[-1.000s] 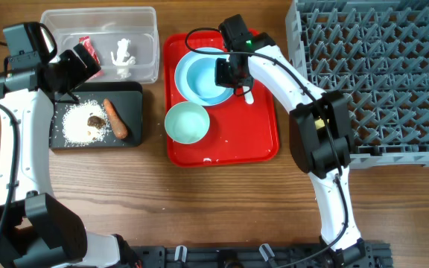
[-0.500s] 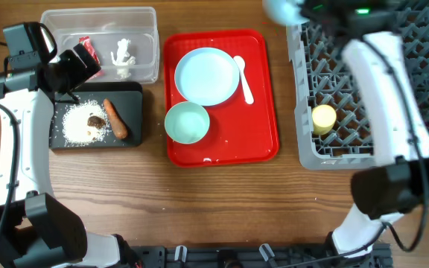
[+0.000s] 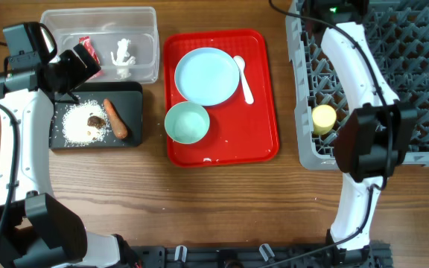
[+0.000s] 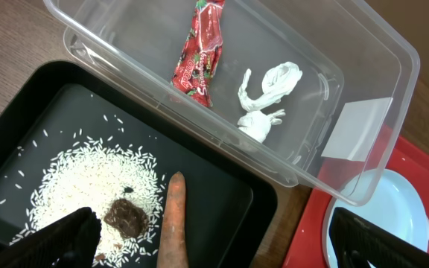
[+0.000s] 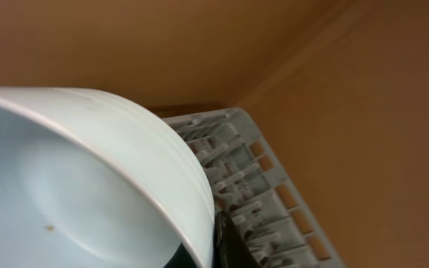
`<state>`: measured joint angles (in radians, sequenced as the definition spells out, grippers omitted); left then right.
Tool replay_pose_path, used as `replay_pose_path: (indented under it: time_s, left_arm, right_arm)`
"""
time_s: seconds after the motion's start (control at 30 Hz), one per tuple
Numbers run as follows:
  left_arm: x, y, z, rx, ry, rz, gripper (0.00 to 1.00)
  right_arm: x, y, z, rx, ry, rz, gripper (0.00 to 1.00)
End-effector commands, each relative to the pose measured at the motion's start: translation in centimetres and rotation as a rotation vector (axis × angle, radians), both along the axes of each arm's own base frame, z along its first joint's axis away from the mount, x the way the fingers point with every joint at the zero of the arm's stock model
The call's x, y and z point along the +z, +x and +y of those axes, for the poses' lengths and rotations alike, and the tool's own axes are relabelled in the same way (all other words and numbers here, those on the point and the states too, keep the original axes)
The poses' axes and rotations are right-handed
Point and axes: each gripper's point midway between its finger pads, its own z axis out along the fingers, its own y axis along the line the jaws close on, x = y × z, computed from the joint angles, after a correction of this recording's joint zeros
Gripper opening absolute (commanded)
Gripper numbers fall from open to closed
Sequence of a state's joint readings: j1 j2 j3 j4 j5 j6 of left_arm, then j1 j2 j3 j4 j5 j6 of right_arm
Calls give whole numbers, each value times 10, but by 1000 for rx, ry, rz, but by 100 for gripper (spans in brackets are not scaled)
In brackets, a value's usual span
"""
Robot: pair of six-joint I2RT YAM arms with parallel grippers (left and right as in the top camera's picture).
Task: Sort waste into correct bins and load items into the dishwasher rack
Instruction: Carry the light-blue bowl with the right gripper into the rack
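Note:
My right gripper lowers to the left in the overhead view next and releases the bowl among the rack's wires nearest the tray, since they stand below it.
My right gripper [image 5: 218, 249] is shut on the rim of the light-blue bowl [image 5: 88, 186], held over the far left corner of the grey dishwasher rack [image 3: 393, 67]; in the overhead view both are beyond the top edge. A yellow cup [image 3: 323, 119] stands in the rack. The light-blue plate [image 3: 206, 75], pale-green bowl [image 3: 187, 122] and white spoon [image 3: 243, 78] lie on the red tray [image 3: 259, 134]. My left gripper [image 4: 222, 246] is open above the black bin [image 3: 132, 97], which holds rice crumbs [image 4: 73, 179], a brown lump [image 4: 127, 216] and a carrot piece [image 4: 173, 223]. The clear bin [image 3: 144, 22] holds the red wrapper [image 4: 199, 52] and white scrap [image 4: 267, 100].
Bare wooden table runs along the front. The rack's rows of upright pegs [image 5: 237, 179] fill the right side. The right arm [image 3: 356, 67] stretches over the rack's left edge. The light-blue bowl is out of the overhead view but in plain sight in the right wrist view.
My right gripper lifted the light-blue bowl off the plate and carried it right and back, over the rack's far left corner. The left arm has not moved.

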<state>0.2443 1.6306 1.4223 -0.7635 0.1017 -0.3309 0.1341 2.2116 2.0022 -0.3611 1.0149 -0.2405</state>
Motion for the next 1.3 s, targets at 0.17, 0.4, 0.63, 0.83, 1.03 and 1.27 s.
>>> replay_pose_path:
  time_s: [0.17, 0.4, 0.63, 0.83, 1.03, 1.27]
  left_arm:
    - [5, 0, 2, 3, 15, -10, 100]
    - [5, 0, 2, 3, 15, -10, 100]
    - [5, 0, 2, 3, 15, -10, 100]
    - [5, 0, 2, 2, 14, -10, 100]
    - [5, 0, 2, 2, 14, -10, 100]
    - [5, 0, 2, 2, 14, -10, 100]
  right_arm:
    - [-60, 20, -1, 25, -191, 232, 4]
    - [-72, 24, -2, 3, -232, 247, 4]
    - [-83, 17, 31, 52, -268, 341, 4]
    - [-90, 12, 52, 96, -288, 404, 20]
    - [-93, 10, 65, 118, -292, 416, 100]
    - [-92, 9, 88, 155, -297, 405, 100]
